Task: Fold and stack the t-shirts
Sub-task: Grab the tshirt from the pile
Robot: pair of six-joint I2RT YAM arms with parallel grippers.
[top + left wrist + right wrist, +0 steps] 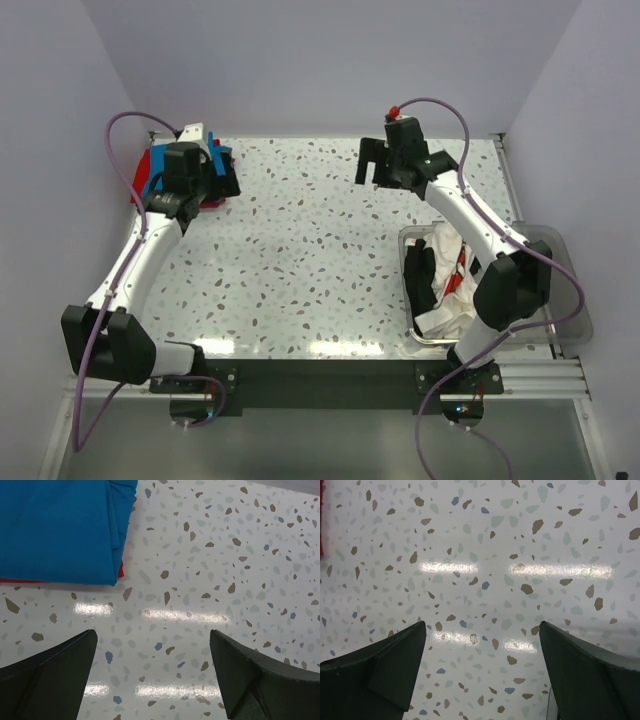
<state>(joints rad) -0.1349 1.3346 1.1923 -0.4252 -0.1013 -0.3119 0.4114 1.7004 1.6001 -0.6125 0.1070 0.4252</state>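
My right gripper will next go back toward the bin and lower onto the black t-shirt's far end (420, 259), as the cloth lies below and back from it.
A folded bright blue t-shirt (55, 525) lies on top of a red t-shirt (121, 570) at the table's far left corner. In the top view this stack (157, 167) is partly hidden by my left arm. My left gripper (225, 180) (153, 670) hovers open just right of the stack, with nothing between its fingers. My right gripper (372, 165) (482, 665) hangs open and empty over bare table at the far centre-right. A crumpled white t-shirt with red marks (452, 300) and a black t-shirt (420, 275) sit in the bin.
The clear plastic bin (575, 300) stands at the near right of the speckled table (300, 260), beside my right arm's base. White walls close in the table at the back and on both sides. A red sliver of cloth (321, 525) shows at the right wrist view's left edge.
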